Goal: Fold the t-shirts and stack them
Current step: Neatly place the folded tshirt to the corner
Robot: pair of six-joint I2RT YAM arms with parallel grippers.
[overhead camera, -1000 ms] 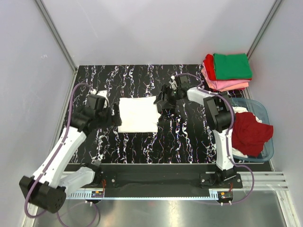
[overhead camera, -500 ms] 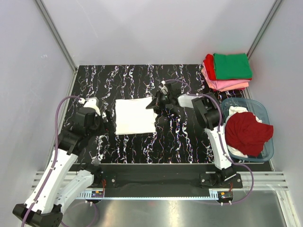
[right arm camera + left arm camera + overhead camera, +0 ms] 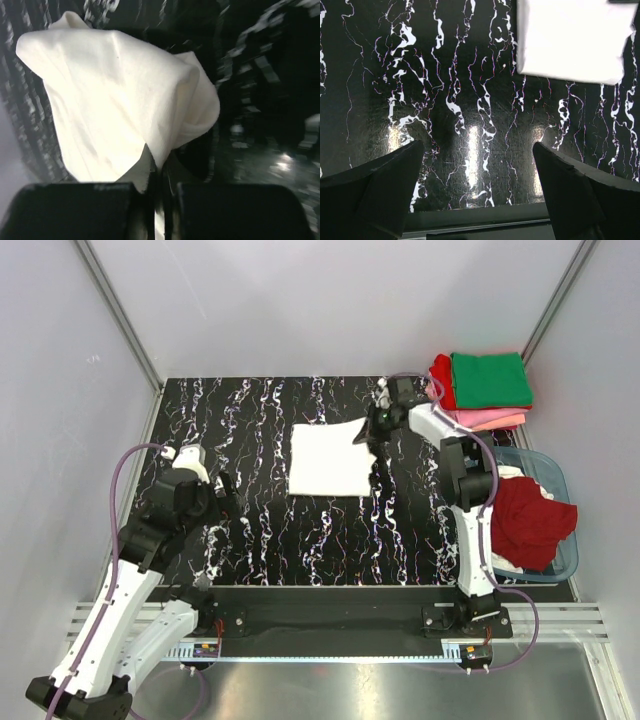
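The right gripper lifts, moves to the right in the top view and releases over the green t-shirt (image 3: 491, 381) next, since the white one is already folded.
A folded white t-shirt (image 3: 328, 460) lies on the black marbled table (image 3: 260, 530), near the centre, toward the back. My right gripper (image 3: 372, 436) is shut on its far right corner, and in the right wrist view the white t-shirt (image 3: 115, 95) bunches up from the pinched fingers (image 3: 125, 200). A stack of folded t-shirts (image 3: 485, 390), green on top over red and pink, sits at the back right. My left gripper (image 3: 222, 490) stands open over bare table at the left, away from the cloth. In the left wrist view the white t-shirt (image 3: 572, 40) shows at the upper right, beyond the open left gripper (image 3: 477, 170).
A translucent blue-grey tub (image 3: 560, 480) at the right edge holds a dark red tee (image 3: 530, 520) over white cloth. White walls with metal posts close in the table on three sides. The arm bases stand on a rail (image 3: 340, 625) along the near edge.
My right gripper shut on the white t-shirt's corner and dragged it right and toward the back. My left arm pulled back from the cloth toward the near left, staying open.
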